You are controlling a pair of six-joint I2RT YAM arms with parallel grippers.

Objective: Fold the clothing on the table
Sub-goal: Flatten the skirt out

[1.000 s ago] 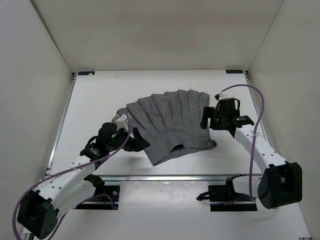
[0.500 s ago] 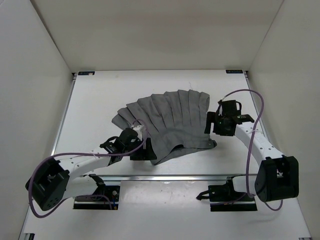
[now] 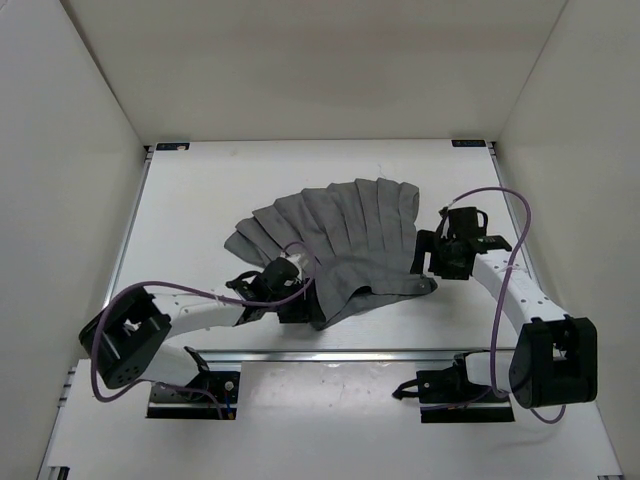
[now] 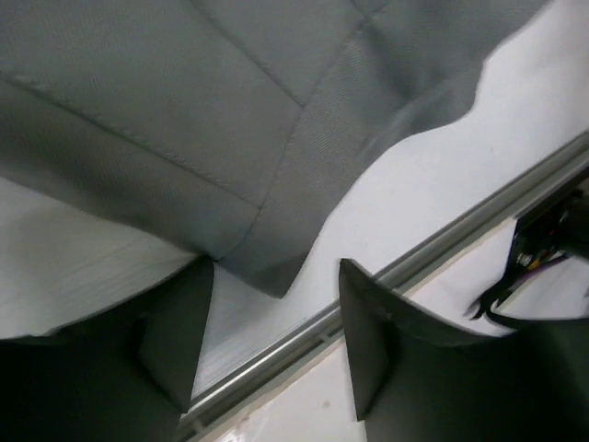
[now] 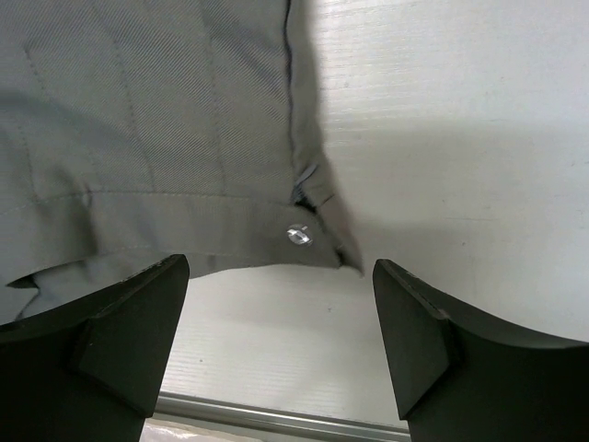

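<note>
My right gripper has that end of the waistband just ahead of its open fingers, so it should move down and back toward the bar onto the waistband's snap corner (image 3: 428,286) (image 5: 324,247).
The clothing, a grey pleated skirt (image 3: 345,235), lies fanned out on the white table (image 3: 190,200), with its waistband toward the near edge. My left gripper (image 3: 300,306) sits low at the skirt's near-left corner. In the left wrist view the left gripper (image 4: 276,276) is open and the corner of the skirt (image 4: 262,258) lies just at its fingertips, not pinched. My right gripper (image 3: 428,264) stands open at the right end of the waistband. In the right wrist view the skirt (image 5: 138,110) ends in a silver snap (image 5: 299,235) just ahead of the right gripper (image 5: 279,269).
A metal rail (image 3: 350,353) runs along the table's near edge, close behind both grippers; it also shows as the rail (image 4: 442,249) and the rail (image 5: 276,416) in the wrist views. White walls enclose the table on the left, back and right.
My left arm swung down and right to the skirt's near-left corner, and its jaws narrowed slightly. The skirt's left hem now lies spread flat. My right gripper drew back toward the waistband end.
</note>
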